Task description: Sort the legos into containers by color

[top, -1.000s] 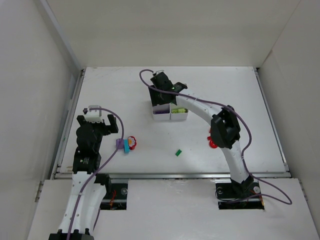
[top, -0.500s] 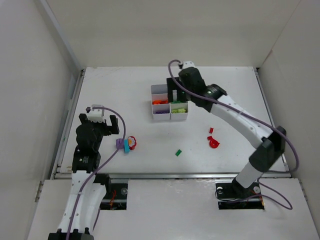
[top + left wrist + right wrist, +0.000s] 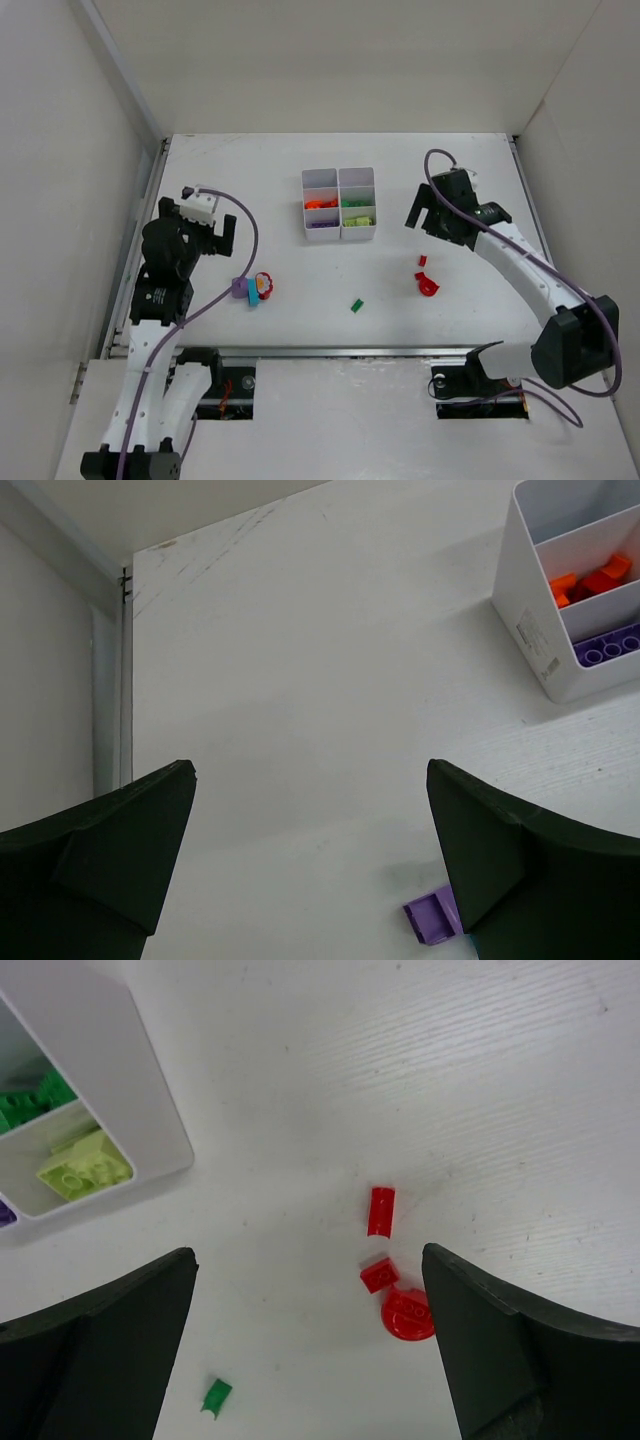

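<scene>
I will lower my right gripper and draw it back onto the red curved piece [image 3: 381, 1210], because its long sides are clear of the other red pieces.
The white six-compartment tray [image 3: 340, 230] stands mid-table and holds orange, purple, dark green and lime legos. In the right wrist view its lime brick [image 3: 85, 1170] shows in the corner compartment. My right gripper [image 3: 432, 222] is open and empty, to the right of the tray. Below the right gripper [image 3: 307, 1255] lie a red curved piece [image 3: 381, 1210], a small red brick [image 3: 379, 1274], a red round piece [image 3: 408, 1314] and a dark green piece [image 3: 215, 1396]. My left gripper [image 3: 198, 228] hangs open and empty at the left. A purple brick [image 3: 433, 917] lies by its right finger.
A small cluster of purple, teal and red pieces [image 3: 253, 288] sits left of centre. The lone dark green piece [image 3: 356, 305] is near the front edge. White walls enclose the table on the left, back and right. The tray's near wall [image 3: 530, 610] shows in the left wrist view.
My right arm has swung from above the tray out to the right, over the red pieces, and its jaws have opened wide. The left arm has shifted slightly up and left.
</scene>
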Tool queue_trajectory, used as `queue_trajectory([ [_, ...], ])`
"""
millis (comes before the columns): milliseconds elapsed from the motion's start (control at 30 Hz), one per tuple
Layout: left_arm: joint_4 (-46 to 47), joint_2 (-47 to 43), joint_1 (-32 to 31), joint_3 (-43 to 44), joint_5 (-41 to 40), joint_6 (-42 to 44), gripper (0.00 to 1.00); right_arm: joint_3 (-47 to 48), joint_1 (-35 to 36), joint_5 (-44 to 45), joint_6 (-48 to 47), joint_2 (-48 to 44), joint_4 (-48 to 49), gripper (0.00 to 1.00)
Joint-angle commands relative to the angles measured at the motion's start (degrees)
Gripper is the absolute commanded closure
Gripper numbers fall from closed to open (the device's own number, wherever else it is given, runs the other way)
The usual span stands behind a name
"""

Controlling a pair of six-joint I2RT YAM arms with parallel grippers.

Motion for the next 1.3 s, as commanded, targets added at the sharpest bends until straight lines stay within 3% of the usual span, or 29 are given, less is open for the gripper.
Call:
queue_trajectory([
  [0, -1.00, 1.64, -0.11, 2.52, -1.15, 2.96, 0.00, -1.41, -2.78, 0.87, 2.03, -0.67, 3.85, 0.01],
  [167, 3.31, 4.45, -0.11, 2.52, -1.25, 4.80, 0.00, -2.82, -6.12, -1.43, 2.74, 4.60, 5.43, 0.04],
  [200, 3.93, 5.24, -0.11, 3.04, -1.24, 4.80, 0.00, -2.82, -6.12, -1.43, 2.74, 6.35, 5.43, 0.11],
  [300, 5.60, 9.98, -0.11, 4.54, 2.00, 5.33, 0.00, -2.82, -6.12, -3.88, 2.74, 8.91, 6.83, 0.22],
  [433, 9.99, 18.59, -1.51, 6.56, 2.71, 7.35, 0.00, -1.07, -5.34, -4.41, 2.03, 14.88, 6.06, 0.29],
  [633, 19.30, 26.16, -5.38, 7.09, 2.71, 9.90, 0.00, -3.34, -3.84, -4.23, 5.20, 16.48, 5.35, 0.29],
  [967, 24.59, 25.81, -6.71, 3.58, 5.26, 4.89, 0.00, -6.06, -3.31, -5.29, 5.29, 19.29, 5.35, 0.34],
  [1133, 26.95, 21.78, -7.76, -1.42, 3.43, 4.28, 0.00, -7.30, -3.31, -5.29, 4.67, 18.15, 5.87, 0.52],
  [1267, 26.44, 20.54, -8.29, -2.66, 2.01, 3.75, 0.00, -6.78, -3.31, -5.29, 4.67, 18.67, 5.87, 0.61],
])
